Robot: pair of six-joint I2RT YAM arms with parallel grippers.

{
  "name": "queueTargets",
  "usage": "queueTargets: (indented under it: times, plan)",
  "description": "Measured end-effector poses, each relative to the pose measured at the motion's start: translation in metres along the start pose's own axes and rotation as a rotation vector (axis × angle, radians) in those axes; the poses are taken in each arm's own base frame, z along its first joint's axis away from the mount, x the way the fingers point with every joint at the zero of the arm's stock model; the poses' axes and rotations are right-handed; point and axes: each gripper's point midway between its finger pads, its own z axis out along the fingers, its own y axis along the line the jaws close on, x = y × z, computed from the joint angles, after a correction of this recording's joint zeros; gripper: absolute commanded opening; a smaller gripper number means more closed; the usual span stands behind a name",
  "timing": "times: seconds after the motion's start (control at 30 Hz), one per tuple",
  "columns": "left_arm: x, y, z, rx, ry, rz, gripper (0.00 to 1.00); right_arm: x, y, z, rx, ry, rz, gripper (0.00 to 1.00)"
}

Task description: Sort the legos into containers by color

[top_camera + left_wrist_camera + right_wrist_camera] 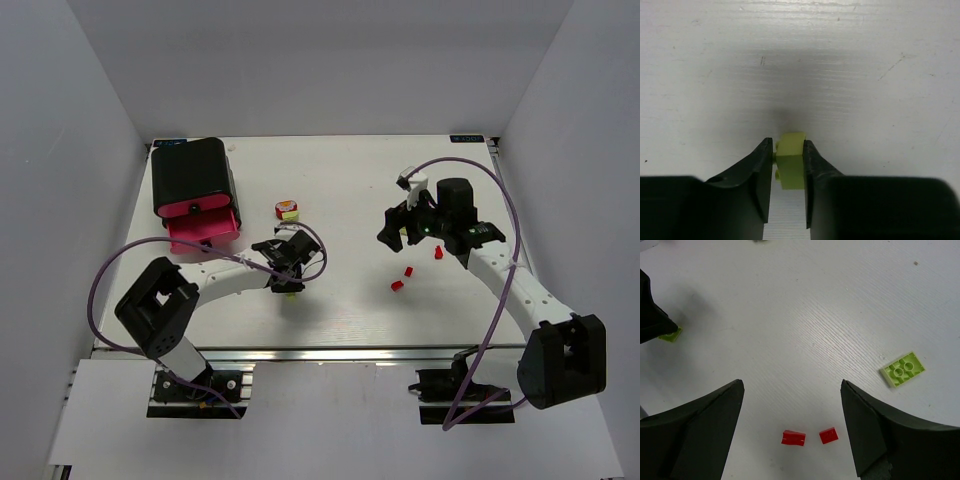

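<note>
The left gripper carries the lime-yellow lego up and outward toward the black housing (190,172) next, over the pink drawer, and releases it inside, because that drawer stands open.
My left gripper (289,272) (789,145) is shut on a lime-yellow lego (790,159), held low at the table surface; the lego also shows in the top view (290,291) and in the right wrist view (670,335). My right gripper (398,230) (792,385) is open and empty above two red legos (793,438) (828,435), also seen from the top (397,285) (408,270). A flat lime lego (903,369) lies to their right. The black housing (190,172) stands at the far left with one pink drawer (203,229) pulled open.
A third red lego (438,254) lies beside the right arm. A small red flower-topped piece and a lime lego sit side by side right of the open drawer. White walls close in the table on three sides.
</note>
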Motion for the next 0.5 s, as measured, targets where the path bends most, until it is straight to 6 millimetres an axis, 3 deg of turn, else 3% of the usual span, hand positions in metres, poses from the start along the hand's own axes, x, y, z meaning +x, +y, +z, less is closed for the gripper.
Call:
queueTargets:
  times: [0.13,0.27,0.5]
  plan:
    - [-0.006,0.005,-0.005,-0.035,-0.020,0.008,0.09,-0.002,0.002,-0.002,-0.007,-0.009,-0.003,0.82]
    - [-0.031,0.007,-0.025,-0.057,-0.091,0.011,0.02,-0.003,0.002,-0.003,-0.009,-0.013,-0.002,0.82]
    - [-0.116,0.038,-0.103,-0.150,-0.373,-0.046,0.01,-0.005,0.003,-0.004,-0.016,-0.019,-0.002,0.81]
